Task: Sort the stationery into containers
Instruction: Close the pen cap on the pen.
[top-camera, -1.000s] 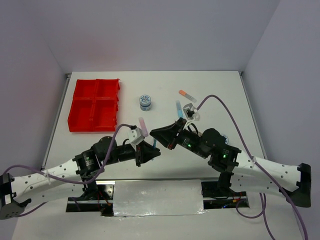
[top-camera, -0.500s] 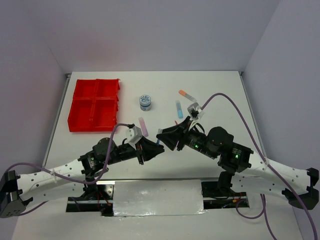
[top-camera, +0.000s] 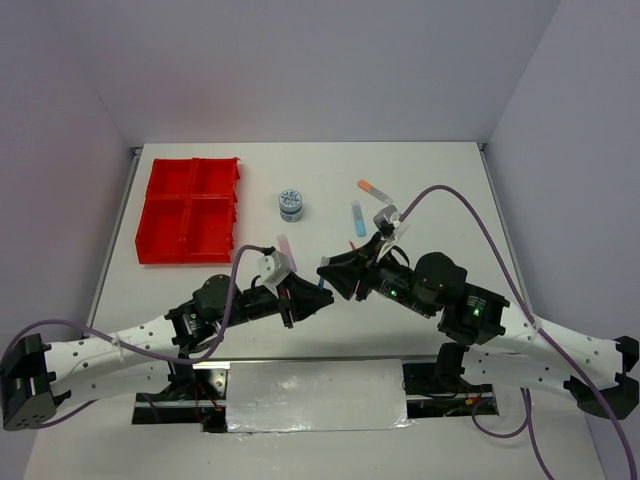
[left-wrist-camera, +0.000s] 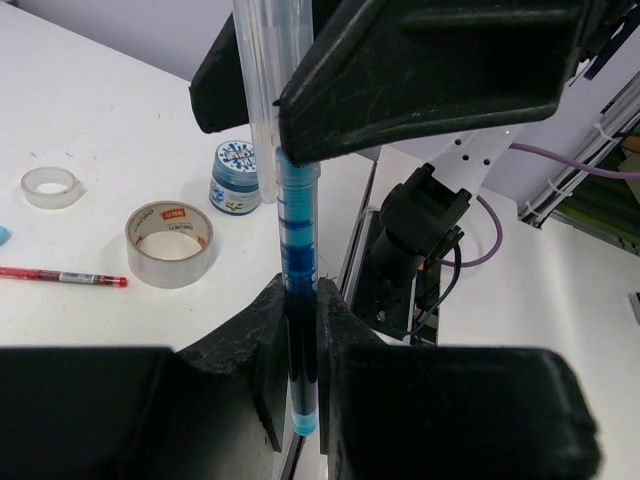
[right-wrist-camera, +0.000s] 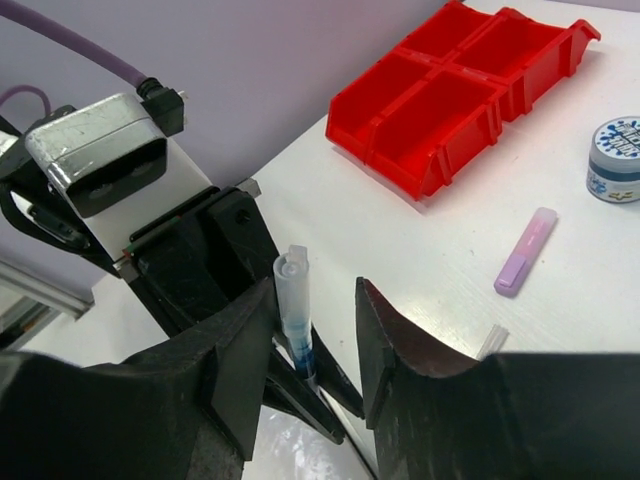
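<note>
The tray's near section by the purple marker is empty, so my left gripper should next swing outward and turn down there to release the pen.
A thin blue pen (left-wrist-camera: 298, 250) with a clear cap stands upright in the air, and my left gripper (left-wrist-camera: 302, 295) is shut on its lower barrel. My right gripper (right-wrist-camera: 315, 290) is open around the pen's capped end (right-wrist-camera: 293, 290), which stands close to one finger; a gap shows on the other side. From above, both grippers meet near the table's front middle, left gripper (top-camera: 305, 298) facing right gripper (top-camera: 335, 275). The red four-compartment tray (top-camera: 190, 208) lies at the far left. A purple marker (right-wrist-camera: 525, 265) lies on the table between the tray and the grippers.
A blue-lidded tub (top-camera: 291, 204) stands mid-table. A light-blue marker (top-camera: 358, 217) and an orange-capped marker (top-camera: 375, 190) lie right of it. The left wrist view shows two tape rolls (left-wrist-camera: 170, 243) (left-wrist-camera: 52, 187), a red pen (left-wrist-camera: 60, 275) and another blue-lidded tub (left-wrist-camera: 236, 177).
My right gripper has moved in and is closing around the blue pen, which stays in the left gripper. Both arms shifted slightly, and the meeting point moved a little to the right.
</note>
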